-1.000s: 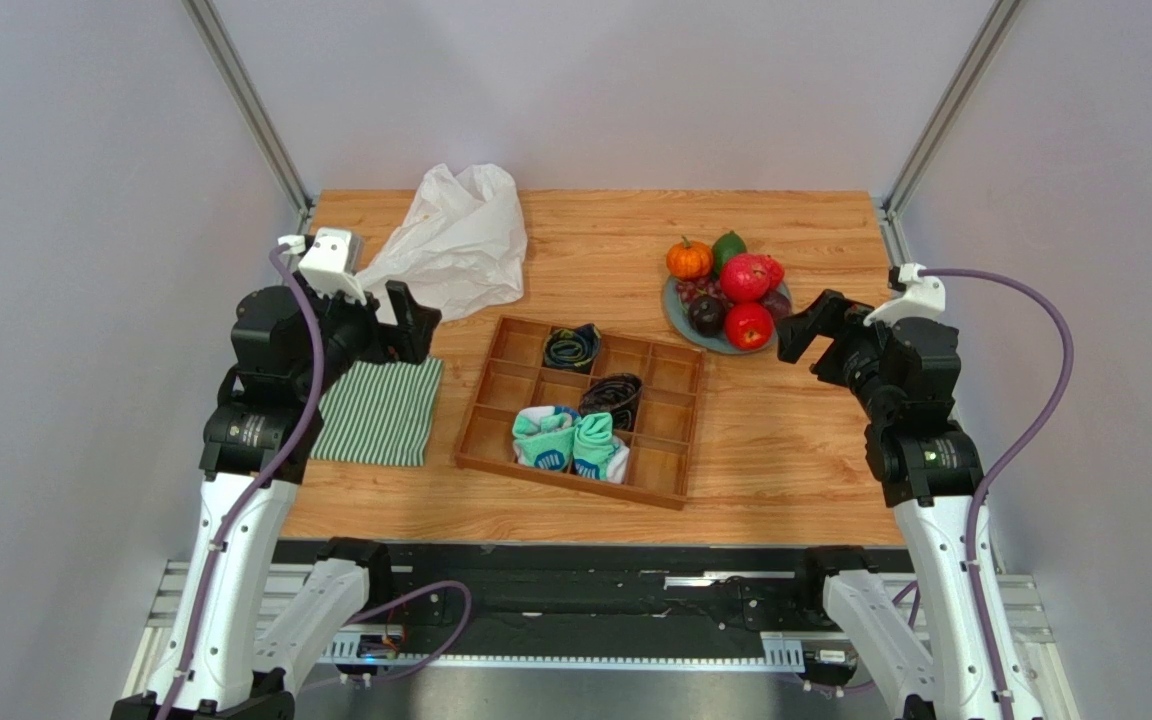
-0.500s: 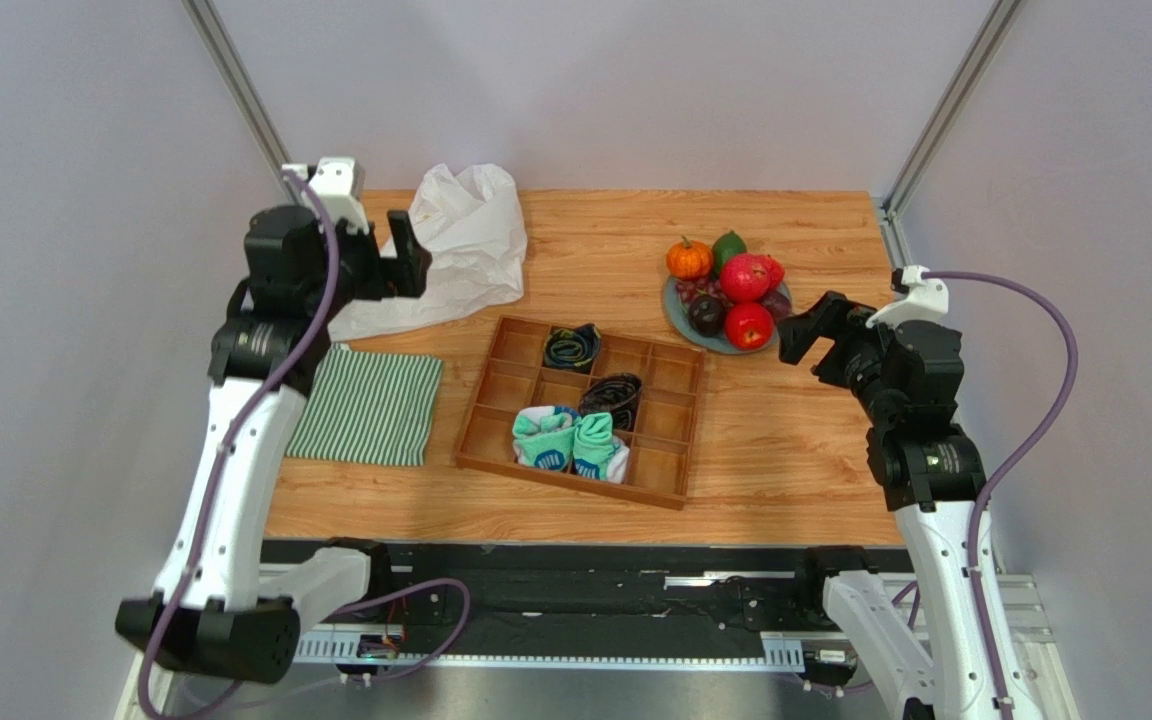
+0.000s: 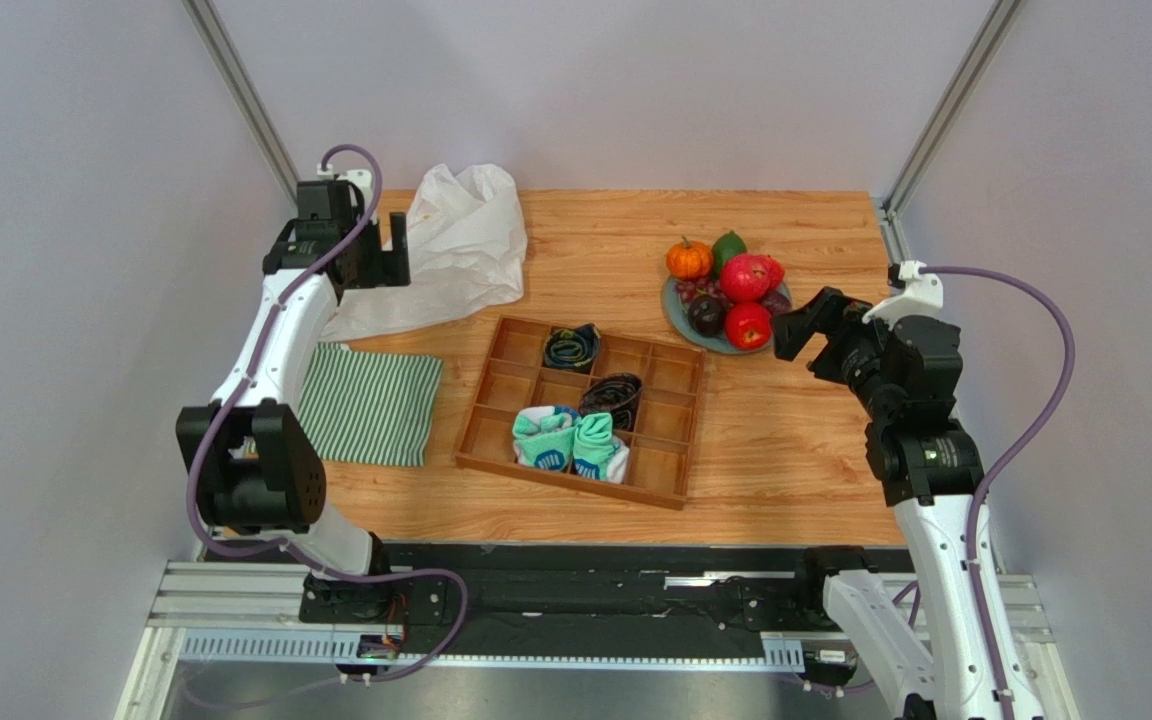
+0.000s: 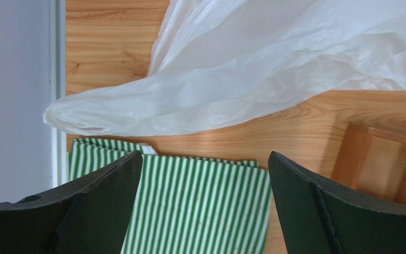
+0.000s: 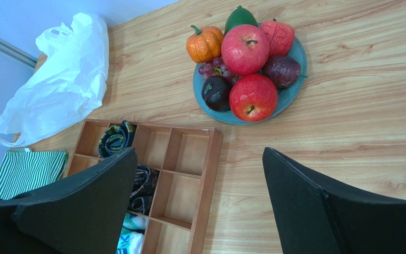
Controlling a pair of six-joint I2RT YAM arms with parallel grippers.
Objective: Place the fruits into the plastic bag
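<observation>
My left gripper should go down, then reach outward and close on the bag's crumpled near edge (image 3: 397,314) (image 4: 202,113).
The fruits sit on a blue-grey plate (image 3: 675,318) at the back right: red apples (image 3: 748,278), an orange pumpkin-like one (image 3: 689,258), a green one (image 3: 728,245), a dark purple one (image 3: 707,314) and grapes (image 5: 214,65). The plate (image 5: 298,63) also shows in the right wrist view. The white plastic bag (image 3: 455,248) lies crumpled at the back left and also fills the top of the left wrist view (image 4: 253,69). My left gripper (image 3: 396,249) is open and empty, raised at the bag's left edge. My right gripper (image 3: 800,327) is open and empty, just right of the plate.
A wooden divided tray (image 3: 585,407) with rolled teal and black socks (image 3: 573,438) sits mid-table. A green-and-white striped folded cloth (image 3: 372,405) lies at the left, below my left fingers (image 4: 205,211). Metal frame posts stand at the back corners.
My left arm has swung up and back from above the striped cloth to the bag's left edge. My right arm has barely moved.
</observation>
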